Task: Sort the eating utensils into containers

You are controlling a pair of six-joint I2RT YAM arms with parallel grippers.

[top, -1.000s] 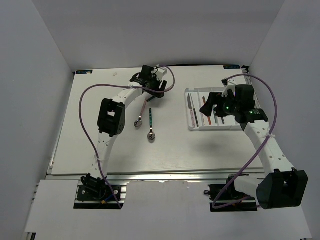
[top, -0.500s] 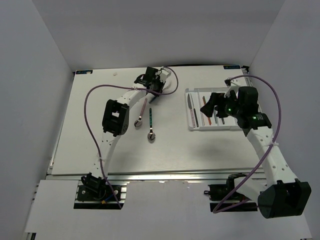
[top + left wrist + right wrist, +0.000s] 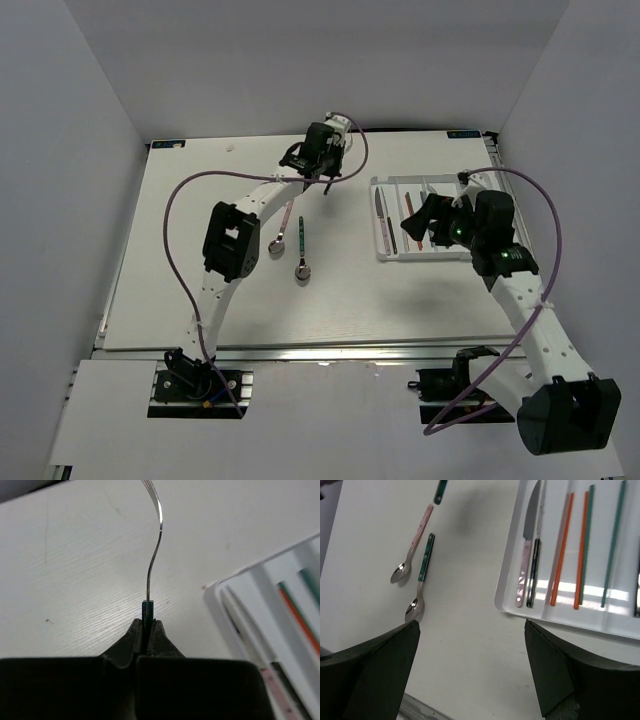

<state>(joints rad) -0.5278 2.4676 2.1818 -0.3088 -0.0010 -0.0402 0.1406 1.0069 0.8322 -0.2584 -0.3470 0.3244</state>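
Note:
I will next move my left gripper to the right in the top view, over the container beyond the chopsticks, and release the fork (image 3: 156, 550), because knives and chopsticks are in nearer containers.
My left gripper (image 3: 146, 622) is shut on the teal handle of a fork (image 3: 156, 550), whose metal neck and tines curve away from the jaws above the table. In the top view it (image 3: 323, 166) hangs left of the white tray (image 3: 430, 256). Two spoons lie on the table: a pink-handled one (image 3: 283, 228) and a teal-handled one (image 3: 302, 250). My right gripper (image 3: 470, 625) stands wide open above the tray's near left corner, holding nothing. The tray's containers hold two knives (image 3: 529, 565) and orange and teal chopsticks (image 3: 580, 545).
The tray rim (image 3: 506, 582) sits at the right of the white table (image 3: 200, 280). Purple cables loop over both arms. Grey walls close in the back and sides, and a metal rail runs along the near edge.
The left gripper has shut on the fork and carried it up and to the right, towards the tray. The right arm has shifted slightly, still open.

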